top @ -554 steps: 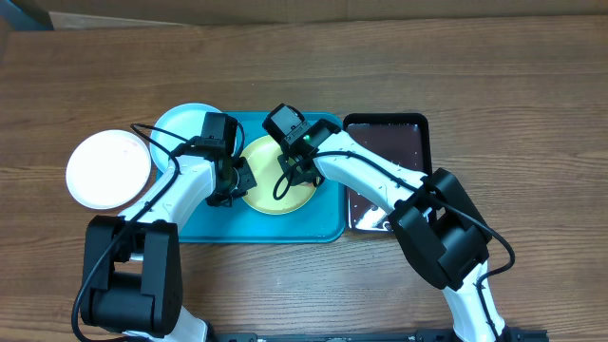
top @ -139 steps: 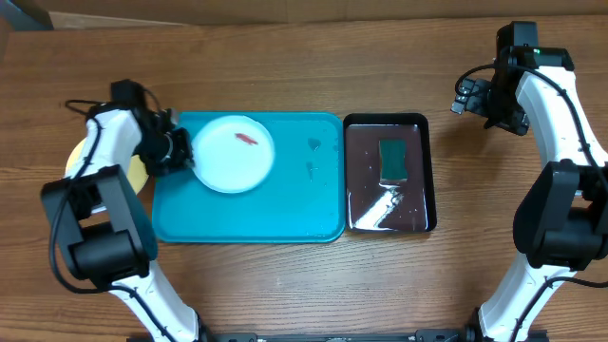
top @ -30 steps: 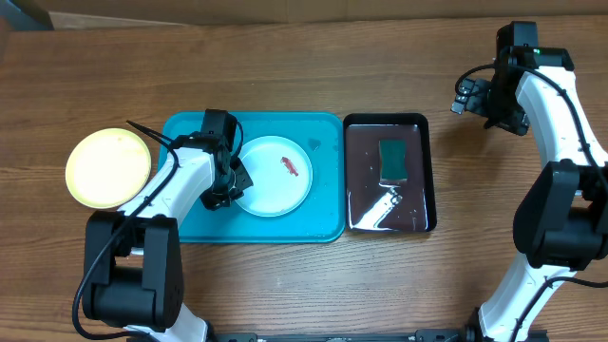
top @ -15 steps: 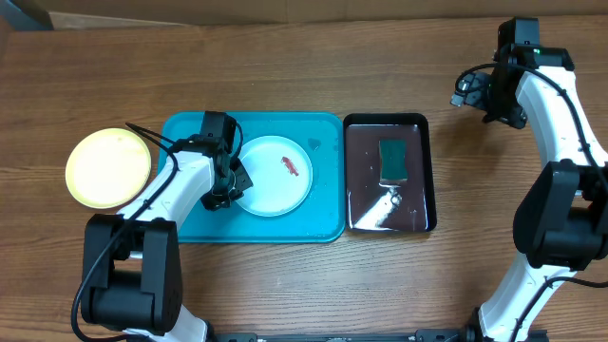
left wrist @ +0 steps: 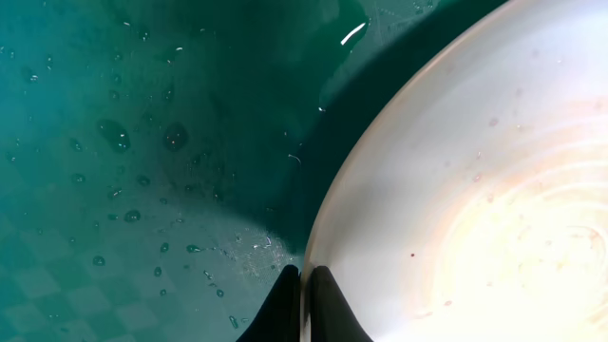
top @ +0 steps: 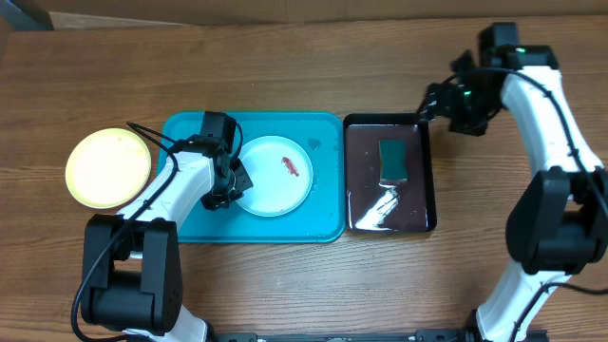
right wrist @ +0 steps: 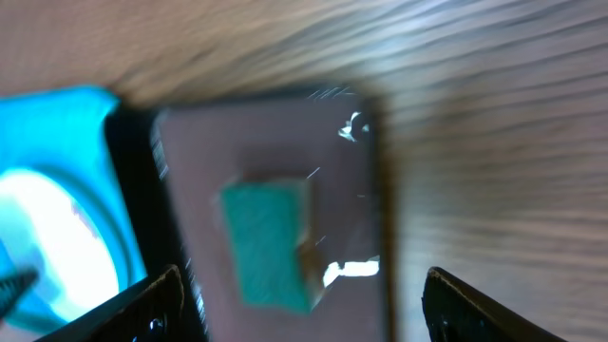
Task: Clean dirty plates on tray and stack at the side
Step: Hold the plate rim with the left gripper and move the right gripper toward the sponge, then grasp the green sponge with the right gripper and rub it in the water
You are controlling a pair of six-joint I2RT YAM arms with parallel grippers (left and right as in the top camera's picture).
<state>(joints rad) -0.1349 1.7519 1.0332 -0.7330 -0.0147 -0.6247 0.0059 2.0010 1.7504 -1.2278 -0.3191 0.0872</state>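
Note:
The plate is smeared, so the robot's right gripper needs to go back and down onto the green sponge (top: pixel 392 160) (right wrist: pixel 264 245), which is below the gripper and to its left in the overhead view.
A white plate (top: pixel 274 175) with a reddish smear (top: pixel 291 167) lies on the turquoise tray (top: pixel 323 217). My left gripper (top: pixel 226 180) is shut on the plate's left rim. In the left wrist view the two black fingertips (left wrist: pixel 285 309) pinch the edge of the white plate (left wrist: pixel 456 190) over the wet tray (left wrist: pixel 142 142). A pale yellow plate (top: pixel 107 168) rests on the table left of the tray. My right gripper (top: pixel 437 100) hangs open over the far right corner of the dark tray (top: pixel 418 209), nothing between its fingers (right wrist: pixel 152 304).
A green sponge (top: pixel 392 160) lies in the wet dark brown tray, just right of the turquoise one. The blurred right wrist view shows the sponge (right wrist: pixel 266 242) below the open right gripper (right wrist: pixel 304 313). Bare wooden table surrounds both trays.
My right arm has swung from over the turquoise tray to the table's far right, then back left toward the dark tray, its jaws now open. The left gripper and the white plate have not moved.

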